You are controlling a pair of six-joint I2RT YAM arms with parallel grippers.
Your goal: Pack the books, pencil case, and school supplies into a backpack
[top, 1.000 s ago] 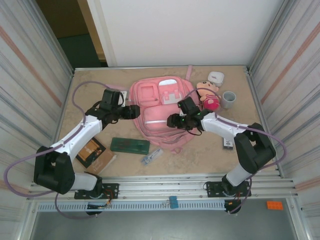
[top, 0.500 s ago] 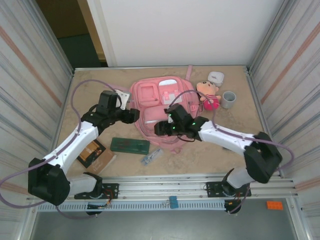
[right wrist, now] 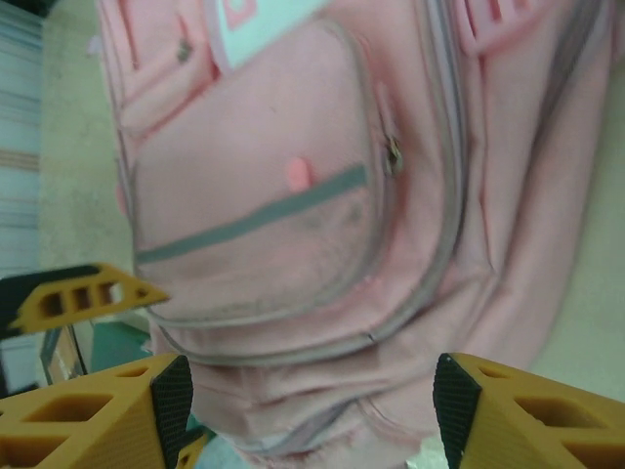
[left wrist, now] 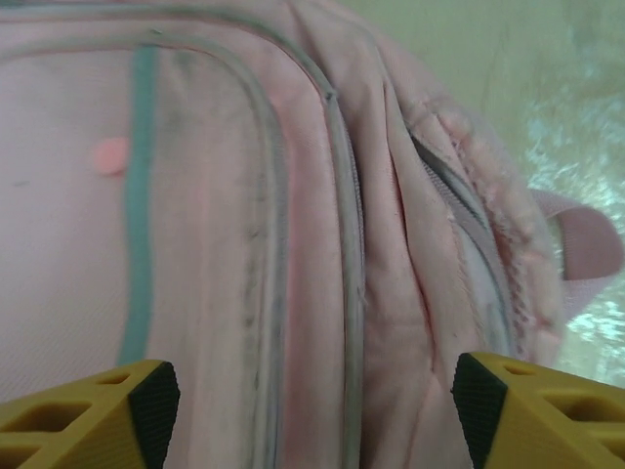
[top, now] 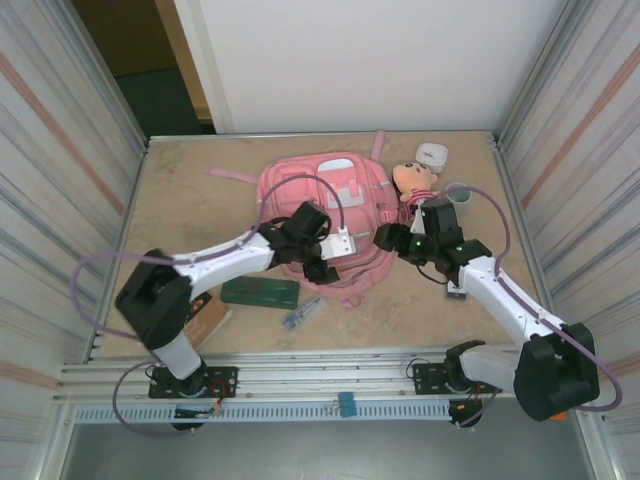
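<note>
My left gripper goes down and toward the right gripper next, onto the front pocket's grey piped edge (left wrist: 270, 283), since that edge lies below, between the open fingers.
The pink backpack (top: 325, 195) lies flat mid-table. My left gripper (top: 322, 262) hovers open over its near end, and its yellow fingers (left wrist: 88, 415) straddle the pink fabric and zipper seams (left wrist: 342, 244) without pinching them. At the backpack's right side my right gripper (top: 383, 238) is open too, looking across the front pocket (right wrist: 283, 215). The dark green pencil case (top: 260, 292) lies in front of the backpack. The clear pen-like supply (top: 303, 313) sits just right of it. The brown book (top: 207, 318) lies near the left arm, partly hidden.
A pink plush doll (top: 418, 180), a white box (top: 432, 154) and a grey cup (top: 460, 190) stand at the back right. Striped curtains close in both sides. One finger of the left gripper (right wrist: 83, 298) shows in the right wrist view.
The left arm has swung right from the backpack's left side to over its near end. The right gripper has pulled back from the pocket to the backpack's right edge.
</note>
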